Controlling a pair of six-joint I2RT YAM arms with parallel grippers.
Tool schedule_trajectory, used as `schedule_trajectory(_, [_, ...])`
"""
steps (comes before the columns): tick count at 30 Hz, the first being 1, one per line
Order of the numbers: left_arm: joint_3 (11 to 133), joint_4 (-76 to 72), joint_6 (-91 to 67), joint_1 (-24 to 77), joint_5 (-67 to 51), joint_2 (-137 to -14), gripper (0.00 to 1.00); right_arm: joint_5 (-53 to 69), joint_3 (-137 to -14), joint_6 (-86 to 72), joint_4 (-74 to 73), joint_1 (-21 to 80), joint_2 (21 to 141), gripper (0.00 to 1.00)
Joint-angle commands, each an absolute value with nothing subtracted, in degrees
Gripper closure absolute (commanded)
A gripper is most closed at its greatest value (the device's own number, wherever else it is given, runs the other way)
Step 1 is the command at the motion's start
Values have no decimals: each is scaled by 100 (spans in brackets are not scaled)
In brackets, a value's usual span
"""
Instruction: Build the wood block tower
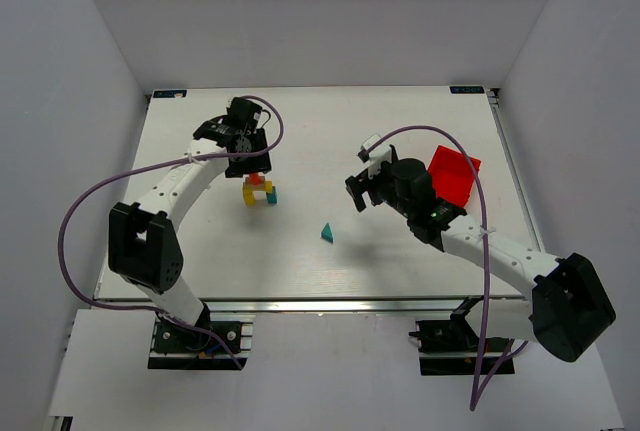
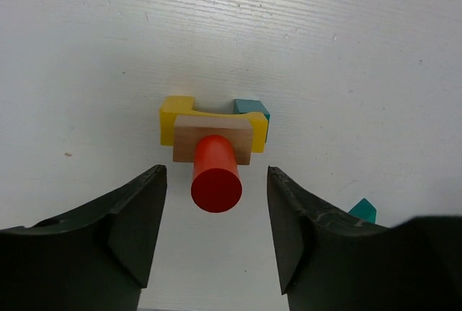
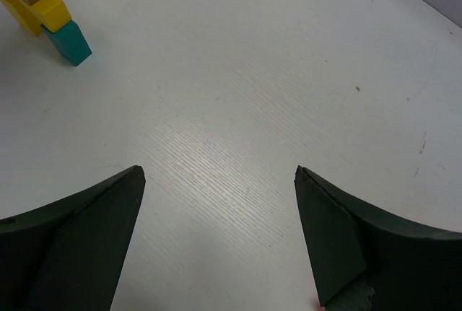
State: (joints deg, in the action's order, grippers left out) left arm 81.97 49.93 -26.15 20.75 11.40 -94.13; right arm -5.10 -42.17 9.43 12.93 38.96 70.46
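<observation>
My right gripper should next go left in the top view, back and down around the teal triangle [image 1: 327, 233], which is still loose below it on that side.
The tower [image 1: 259, 190] stands left of the table's middle: a yellow arch [image 2: 173, 112] with a teal cube [image 2: 250, 107] under one end, a tan block [image 2: 189, 141] on the arch and a red cylinder [image 2: 215, 175] upright on top. My left gripper [image 2: 216, 181] is open directly above it, the fingers apart from the cylinder on both sides. A teal triangle [image 1: 327, 233] lies alone on the table and peeks in the left wrist view [image 2: 363, 210]. My right gripper [image 3: 219, 181] is open and empty over bare table; the tower's base [image 3: 50, 19] shows at its upper left.
A red plastic bin [image 1: 453, 176] sits at the right, just behind my right arm. The table's edges are bounded by white walls on the left, back and right.
</observation>
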Motion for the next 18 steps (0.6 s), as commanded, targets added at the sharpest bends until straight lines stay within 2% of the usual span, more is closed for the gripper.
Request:
schedule_trajectory(1, [8191, 4931, -2654, 2101, 1187, -9018, 30, -361, -4175, 940, 1362, 3858, 6891, 11])
schedule_trajectory(4, [8191, 4896, -2637, 2101, 1090, -8764, 2, -53, -4183, 1133, 1284, 3876, 6899, 11])
schedule_trajectory(10, [8174, 4992, -2707, 2083, 1011, -7869, 2, 535, -4439, 915, 651, 3920, 7128, 11])
schedule_trajectory(14, [7858, 5071, -2856, 2074, 1002, -7130, 2, 1500, -4184, 589, 799, 4104, 7312, 11])
schedule_trajectory(18, [7437, 5386, -3102, 2065, 1186, -6400, 2, 1285, -4069, 501, 958, 4403, 7716, 11])
